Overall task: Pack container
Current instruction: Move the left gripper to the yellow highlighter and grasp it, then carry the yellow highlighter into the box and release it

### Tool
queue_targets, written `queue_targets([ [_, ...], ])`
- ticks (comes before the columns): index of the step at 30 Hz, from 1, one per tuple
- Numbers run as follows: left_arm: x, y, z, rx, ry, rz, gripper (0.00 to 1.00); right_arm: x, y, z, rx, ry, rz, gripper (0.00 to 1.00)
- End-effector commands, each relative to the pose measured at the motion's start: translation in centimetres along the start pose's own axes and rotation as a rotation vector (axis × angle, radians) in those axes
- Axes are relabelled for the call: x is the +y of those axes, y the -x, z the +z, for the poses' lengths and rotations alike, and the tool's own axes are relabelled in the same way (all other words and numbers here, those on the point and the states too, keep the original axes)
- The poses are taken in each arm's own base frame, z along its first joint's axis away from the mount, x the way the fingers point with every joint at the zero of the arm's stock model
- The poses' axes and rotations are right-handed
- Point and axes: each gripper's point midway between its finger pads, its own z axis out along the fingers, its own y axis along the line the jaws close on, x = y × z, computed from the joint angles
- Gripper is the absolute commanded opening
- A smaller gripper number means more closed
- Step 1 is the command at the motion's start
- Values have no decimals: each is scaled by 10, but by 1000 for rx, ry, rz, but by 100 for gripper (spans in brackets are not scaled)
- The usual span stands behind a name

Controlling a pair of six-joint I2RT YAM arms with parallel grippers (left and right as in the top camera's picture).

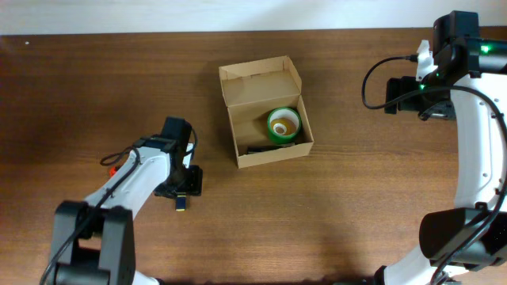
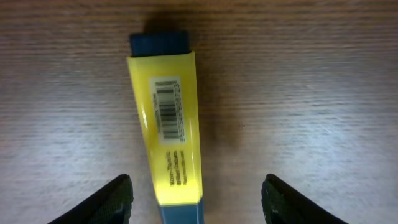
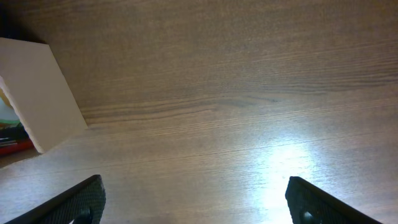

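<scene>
I need to lower my left gripper next onto the yellow tube's printed part (image 2: pixel 176 167) beside the barcode label and close on the yellow tube, because it lies lengthwise between the open fingers.
The container (image 1: pixel 272 155) is an open tan cardboard box in the middle of the table, its flap lid standing up at the far side. Inside it are a green tape roll (image 1: pixel 283 124) and a dark item (image 1: pixel 258 148). My left gripper (image 1: pixel 183 187) is open, low over a yellow tube with blue ends (image 2: pixel 168 118) that lies on the table between the fingers (image 2: pixel 198 193), untouched. The tube also shows in the overhead view (image 1: pixel 181 203). My right gripper (image 3: pixel 196 199) is open and empty, at the far right of the table (image 1: pixel 396 93).
The box's pale outer wall (image 3: pixel 40 93) shows at the left of the right wrist view, with red and green items behind it. A red item (image 1: pixel 115 161) lies by the left arm. The brown wooden table (image 1: pixel 356 206) ends at a pale strip at the back.
</scene>
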Motion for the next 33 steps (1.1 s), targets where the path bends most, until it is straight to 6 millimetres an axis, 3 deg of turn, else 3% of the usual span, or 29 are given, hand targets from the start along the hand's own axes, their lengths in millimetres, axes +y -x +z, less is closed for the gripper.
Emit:
queue_targets([
  [1, 3, -4, 16, 41, 10, -17, 65, -1, -1, -7, -19, 7, 1, 93],
  [5, 2, -1, 23, 45, 11, -18, 64, -1, -1, -7, -19, 7, 1, 93],
  [8, 2, 2, 23, 32, 8, -18, 35, -1, -1, -7, -19, 7, 1, 93],
  [12, 1, 4, 23, 23, 6, -18, 19, -1, -1, -7, -19, 7, 1, 93],
  [13, 1, 4, 23, 23, 6, -17, 4, -1, -1, -7, -19, 8, 1, 93],
  [17, -8, 8, 15, 29, -44, 49, 2, -1, -1, -7, -19, 8, 1, 93],
  [19, -16, 23, -7, 13, -79, 132, 1, -1, -1, -7, -19, 7, 1, 93],
  [26, -27, 102, -120, -216, -81, 284, 2, -8, -1, -7, -20, -19, 10, 93],
  [29, -39, 116, -157, -296, -76, 389, 2, -50, -3, -8, -19, -74, 112, 93],
  [33, -69, 118, -175, -349, -92, 541, 2, -114, -12, -10, -33, -111, 287, 93],
])
